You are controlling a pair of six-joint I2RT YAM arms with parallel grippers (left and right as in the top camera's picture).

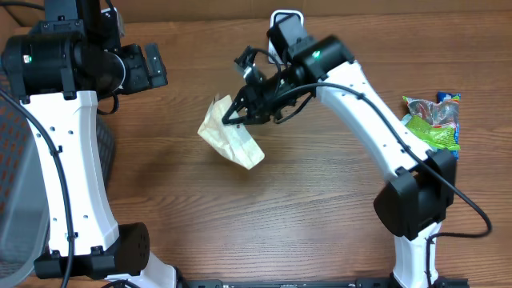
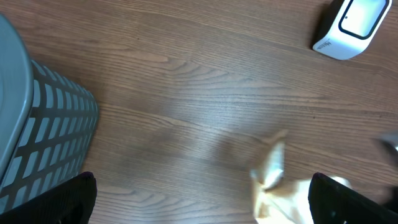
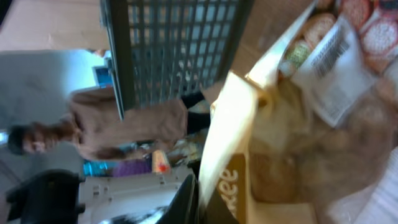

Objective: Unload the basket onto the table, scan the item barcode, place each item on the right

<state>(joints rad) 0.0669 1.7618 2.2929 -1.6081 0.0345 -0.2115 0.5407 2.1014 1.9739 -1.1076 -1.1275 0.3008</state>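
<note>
My right gripper lowers to its right in the overhead view next, fingers tipping down, and releases the packet (image 1: 232, 138), since bare tabletop lies below it and that way.
The item is a cream and tan snack packet (image 1: 232, 138), lifted off the wooden table in the middle. My right gripper (image 1: 234, 114) is shut on its upper edge. In the right wrist view the packet (image 3: 298, 143) fills the right part of the frame, its white barcode label (image 3: 329, 53) shows at top right, and the gripper (image 3: 202, 199) pinches the packet's edge. The white scanner (image 1: 286, 18) stands at the back, partly behind the right arm. My left gripper (image 1: 152, 68) is at the back left, open and empty. Its view shows the scanner (image 2: 351, 25) and the packet (image 2: 280, 186) by the right finger (image 2: 339, 202).
A grey mesh basket (image 1: 16, 184) stands at the table's left edge, also in the left wrist view as the basket (image 2: 43, 130). Several snack bags (image 1: 434, 120), green and multicoloured, lie at the far right.
</note>
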